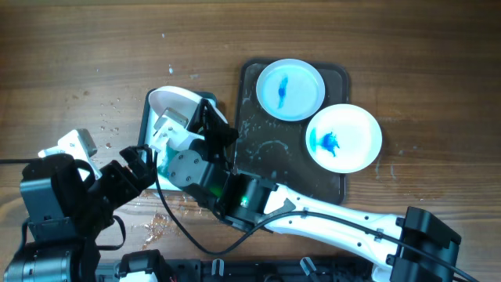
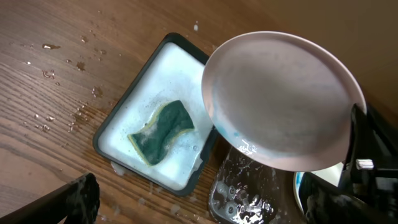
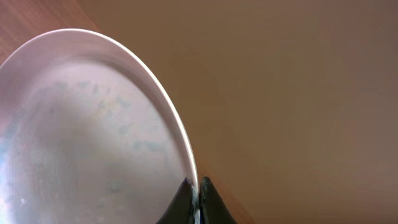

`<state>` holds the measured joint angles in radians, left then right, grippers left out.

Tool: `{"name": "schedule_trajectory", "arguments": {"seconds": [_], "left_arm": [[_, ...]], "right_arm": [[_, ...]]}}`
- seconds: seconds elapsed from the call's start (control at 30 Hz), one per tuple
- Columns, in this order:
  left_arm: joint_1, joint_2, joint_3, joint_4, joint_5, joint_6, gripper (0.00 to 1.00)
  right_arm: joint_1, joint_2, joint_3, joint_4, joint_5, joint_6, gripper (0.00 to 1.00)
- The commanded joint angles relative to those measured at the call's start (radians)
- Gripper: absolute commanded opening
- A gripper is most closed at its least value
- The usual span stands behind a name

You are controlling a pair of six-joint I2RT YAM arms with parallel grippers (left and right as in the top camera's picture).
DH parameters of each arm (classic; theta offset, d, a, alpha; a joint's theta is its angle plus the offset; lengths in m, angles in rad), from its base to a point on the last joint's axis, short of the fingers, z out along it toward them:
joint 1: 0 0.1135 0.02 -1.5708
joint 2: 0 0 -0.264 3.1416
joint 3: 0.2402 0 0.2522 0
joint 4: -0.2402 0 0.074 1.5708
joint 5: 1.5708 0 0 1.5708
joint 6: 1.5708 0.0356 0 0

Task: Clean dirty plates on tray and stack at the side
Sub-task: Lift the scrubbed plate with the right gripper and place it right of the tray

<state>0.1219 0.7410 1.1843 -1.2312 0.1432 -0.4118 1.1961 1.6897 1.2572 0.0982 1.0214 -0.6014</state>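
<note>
The clear wood past the tray is to the right of my right gripper in the overhead view, so I will swing across, lower the plate and release it.
My right gripper (image 3: 198, 193) is shut on the rim of a white plate (image 3: 81, 130) and holds it tilted above the soapy basin (image 2: 180, 68). The plate's face (image 2: 280, 99) looks wet, with only faint bluish traces. In the overhead view the held plate (image 1: 174, 102) covers part of the basin. A green sponge (image 2: 163, 129) lies in the foam. My left gripper (image 2: 205, 205) is open and empty, raised well above the table by the basin's near edge. Two white plates with blue stains (image 1: 290, 88) (image 1: 343, 138) sit on the dark tray (image 1: 266, 149).
The tray's wet corner (image 2: 249, 186) lies right next to the basin. Water drops are scattered on the wooden table (image 1: 109, 117) left of the basin. The right arm (image 1: 313, 215) stretches across the table's front.
</note>
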Motion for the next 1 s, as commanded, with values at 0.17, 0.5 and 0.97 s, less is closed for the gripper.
{"name": "schedule_trajectory", "arguments": {"seconds": [0.17, 0.5, 0.97], "left_arm": [[0.006, 0.000, 0.009, -0.001, -0.003, 0.012, 1.00], [0.006, 0.000, 0.009, -0.001, -0.003, 0.012, 1.00], [0.006, 0.000, 0.009, 0.042, 0.043, 0.011, 1.00]], "right_arm": [[0.009, -0.001, 0.013, 0.021, 0.037, -0.030, 0.04], [-0.307, -0.016, 0.013, -0.642, -0.451, 0.702, 0.04], [-1.633, -0.314, -0.036, -1.046, -1.083, 0.921, 0.04]]}}
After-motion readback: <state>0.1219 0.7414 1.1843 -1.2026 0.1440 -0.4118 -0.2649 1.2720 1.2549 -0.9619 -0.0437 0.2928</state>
